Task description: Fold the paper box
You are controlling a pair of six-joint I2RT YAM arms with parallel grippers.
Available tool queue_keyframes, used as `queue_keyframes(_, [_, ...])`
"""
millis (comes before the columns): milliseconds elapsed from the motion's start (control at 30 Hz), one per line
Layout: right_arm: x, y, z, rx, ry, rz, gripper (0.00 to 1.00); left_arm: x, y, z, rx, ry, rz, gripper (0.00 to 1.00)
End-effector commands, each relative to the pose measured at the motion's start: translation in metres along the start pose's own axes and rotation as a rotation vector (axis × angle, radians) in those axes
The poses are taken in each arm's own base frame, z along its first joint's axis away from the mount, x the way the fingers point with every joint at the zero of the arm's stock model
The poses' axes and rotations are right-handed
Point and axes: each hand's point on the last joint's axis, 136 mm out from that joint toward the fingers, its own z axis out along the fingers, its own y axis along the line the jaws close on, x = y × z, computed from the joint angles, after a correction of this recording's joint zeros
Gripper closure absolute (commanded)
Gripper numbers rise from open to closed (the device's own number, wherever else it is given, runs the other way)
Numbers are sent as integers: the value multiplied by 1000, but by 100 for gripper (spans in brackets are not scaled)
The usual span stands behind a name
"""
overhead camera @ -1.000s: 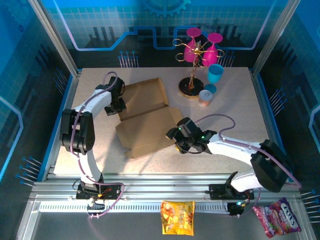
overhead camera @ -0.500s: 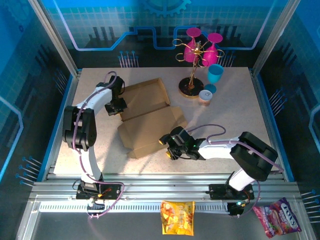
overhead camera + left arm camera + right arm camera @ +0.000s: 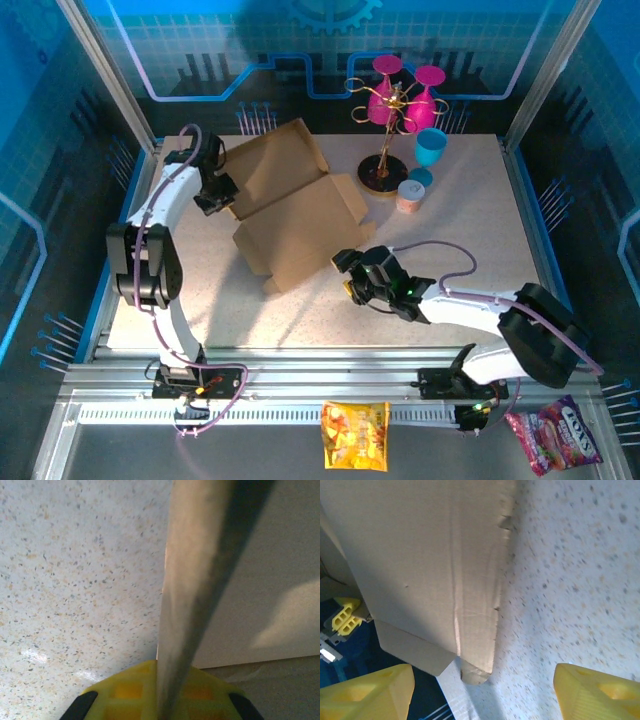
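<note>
I need to move my right gripper down toward the box and have its fingers on both sides of the flap along its near edge (image 3: 313,270) (image 3: 481,635), because that flap is ahead of and below my wide-open fingers.
The paper box (image 3: 296,228) is a brown creased cardboard sheet lying left of the table's middle, its far panel (image 3: 272,163) tilted up. My left gripper (image 3: 218,191) is shut on the box's left edge. In the left wrist view the cardboard edge (image 3: 192,580) runs straight up between the yellow fingers (image 3: 125,692) of the left gripper (image 3: 167,692). My right gripper (image 3: 349,276) stands open just off the box's near right corner. In the right wrist view the box (image 3: 430,555) and a rounded tab (image 3: 477,672) lie ahead of the wide-apart fingertips (image 3: 365,692) of the right gripper (image 3: 482,695), with nothing between them.
A gold stand with pink glasses (image 3: 388,110) stands at the back right, with a blue cup (image 3: 431,147) and a small pinkish cup (image 3: 410,194) beside it. A snack bag (image 3: 354,436) and a candy bag (image 3: 556,436) lie on the front rail.
My left gripper has risen and moved back-left, tilting the box's far panel up and shifting the box. My right gripper has drawn back slightly from the box's near edge and opened a little wider.
</note>
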Motion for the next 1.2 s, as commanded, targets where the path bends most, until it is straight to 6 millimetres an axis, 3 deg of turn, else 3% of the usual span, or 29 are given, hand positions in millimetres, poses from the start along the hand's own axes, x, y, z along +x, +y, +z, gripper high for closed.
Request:
queue_keyframes(0, [-2,12,15,-57,8,-33,25,3,-11,-21,58,20,-32,100])
queue_keyframes(233, [1,39,65,-209,28,-32,28,4,-10,-24,51,26,-32,100])
queue_keyframes(467, [-1,56,82,-300,14,-49,41,7,-6,-21,33,40,-17,100])
queue_keyframes(533, [-2,58,83,-306,7,-59,56,8,-5,-20,28,44,-12,100])
queue_keyframes(600, [-4,60,83,-306,-3,-61,79,9,-2,-18,19,46,-9,100])
queue_keyframes(700, [-4,51,76,-196,-4,-73,99,11,3,-11,-8,55,-1,100])
queue_keyframes(967, [4,22,45,167,30,-157,100,40,26,27,-140,131,-1,100])
queue_keyframes(1000, [8,33,44,175,41,-159,100,46,26,32,-149,140,2,100])
queue_keyframes(1067, [12,32,43,220,63,-169,100,56,25,39,-156,157,0,99])
queue_keyframes(1100, [13,31,42,243,68,-175,100,61,26,43,-162,167,-4,94])
queue_keyframes(1167, [16,29,39,288,71,-195,100,68,26,48,-164,185,-14,76])
